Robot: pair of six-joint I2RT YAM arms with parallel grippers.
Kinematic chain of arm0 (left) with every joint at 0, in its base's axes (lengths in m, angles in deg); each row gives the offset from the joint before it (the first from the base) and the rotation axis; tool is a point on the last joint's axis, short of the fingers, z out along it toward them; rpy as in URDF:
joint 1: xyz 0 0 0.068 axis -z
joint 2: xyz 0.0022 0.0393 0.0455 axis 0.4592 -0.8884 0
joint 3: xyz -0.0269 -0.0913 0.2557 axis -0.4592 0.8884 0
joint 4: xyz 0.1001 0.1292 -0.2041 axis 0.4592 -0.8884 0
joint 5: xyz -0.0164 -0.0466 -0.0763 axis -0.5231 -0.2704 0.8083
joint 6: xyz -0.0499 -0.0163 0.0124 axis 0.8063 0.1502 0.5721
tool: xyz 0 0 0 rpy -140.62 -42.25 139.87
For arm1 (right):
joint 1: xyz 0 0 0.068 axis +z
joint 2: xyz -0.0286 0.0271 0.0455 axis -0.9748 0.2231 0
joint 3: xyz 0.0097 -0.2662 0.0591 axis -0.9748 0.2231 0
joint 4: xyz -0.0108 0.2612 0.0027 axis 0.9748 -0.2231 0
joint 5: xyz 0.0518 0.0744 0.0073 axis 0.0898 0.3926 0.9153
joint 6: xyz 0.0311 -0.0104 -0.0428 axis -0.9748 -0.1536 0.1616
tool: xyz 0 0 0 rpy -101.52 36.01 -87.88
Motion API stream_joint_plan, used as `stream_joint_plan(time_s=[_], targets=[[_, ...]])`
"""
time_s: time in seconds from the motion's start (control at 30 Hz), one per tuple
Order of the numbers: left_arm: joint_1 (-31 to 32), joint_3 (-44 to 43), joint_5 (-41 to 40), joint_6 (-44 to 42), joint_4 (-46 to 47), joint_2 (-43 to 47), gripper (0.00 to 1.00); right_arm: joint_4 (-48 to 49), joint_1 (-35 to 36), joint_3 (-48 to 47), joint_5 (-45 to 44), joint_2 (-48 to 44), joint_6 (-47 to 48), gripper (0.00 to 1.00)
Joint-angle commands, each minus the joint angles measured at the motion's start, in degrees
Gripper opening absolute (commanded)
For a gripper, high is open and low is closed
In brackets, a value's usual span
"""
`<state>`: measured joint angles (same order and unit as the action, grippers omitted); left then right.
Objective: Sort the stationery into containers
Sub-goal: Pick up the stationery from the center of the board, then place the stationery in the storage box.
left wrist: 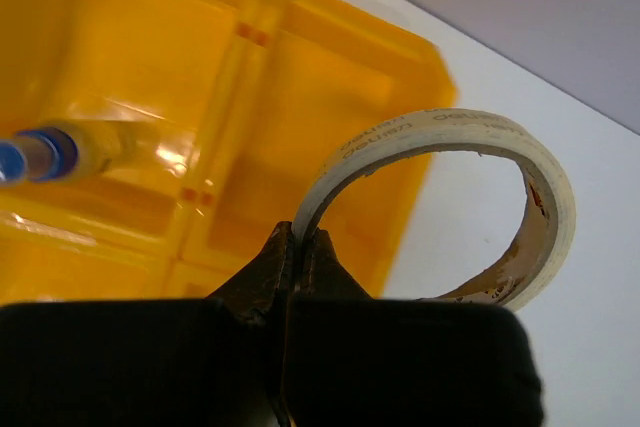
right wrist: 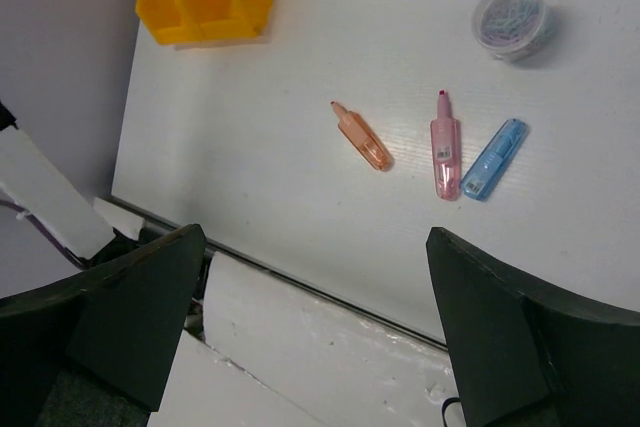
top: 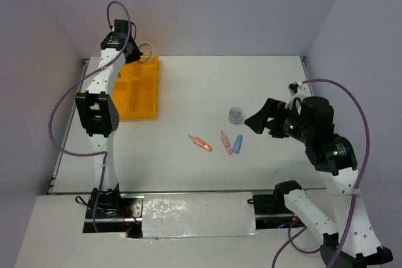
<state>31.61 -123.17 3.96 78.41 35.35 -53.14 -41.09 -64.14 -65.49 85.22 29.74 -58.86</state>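
My left gripper should next lower over the tray's empty far section point(left wrist: 300, 122) and release the tan ring there, as the blue-capped bottle point(left wrist: 45, 155) is already in the tray's section beside it.
My left gripper point(left wrist: 298, 239) is shut on the tan band ring point(left wrist: 545, 177) and holds it over the far right corner of the orange-yellow tray point(left wrist: 300, 97); both show in the top view, ring point(top: 146, 49), tray point(top: 139, 89). The blue-capped bottle point(left wrist: 45, 155) lies in a tray compartment. My right gripper point(top: 262, 123) is open and empty above the table, just right of the round jar point(top: 235, 114). An orange piece, a pink piece point(top: 200, 144) point(top: 225, 142) and the blue piece point(top: 237, 144) lie mid-table; the right wrist view shows them too point(right wrist: 362, 137) point(right wrist: 445, 147) point(right wrist: 493, 158), with the jar point(right wrist: 511, 18).
Grey walls close the table on the left, back and right. A white panel point(top: 198, 214) covers the near edge between the arm bases. A purple cable point(top: 59, 117) loops beside the left arm.
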Motion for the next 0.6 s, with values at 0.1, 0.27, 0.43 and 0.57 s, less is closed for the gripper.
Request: stream_joint_plan(time_s=[0.1, 0.27, 0.43, 0.57], targets=[[-4.1, -5.8, 6.4, 0.6, 2.1, -7.0, 0.00, 0.3, 0.4, -2.0, -0.7, 0.6, 1.3, 1.00], [-6.1, -4.2, 8.4, -0.1, 5.6, -6.3, 0.05, 0.1, 0.4, -2.2, -1.2, 1.0, 0.9, 1.00], [-6.0, -3.7, 8.9, -1.1, 5.5, -8.1, 0.16, 0.5, 0.3, -2.4, -0.9, 2.1, 0.7, 1.00], [-5.9, -1.7, 8.6, -1.7, 5.4, -8.0, 0.37, 0.7, 0.4, -3.3, -0.6, 3.0, 0.7, 1.00]])
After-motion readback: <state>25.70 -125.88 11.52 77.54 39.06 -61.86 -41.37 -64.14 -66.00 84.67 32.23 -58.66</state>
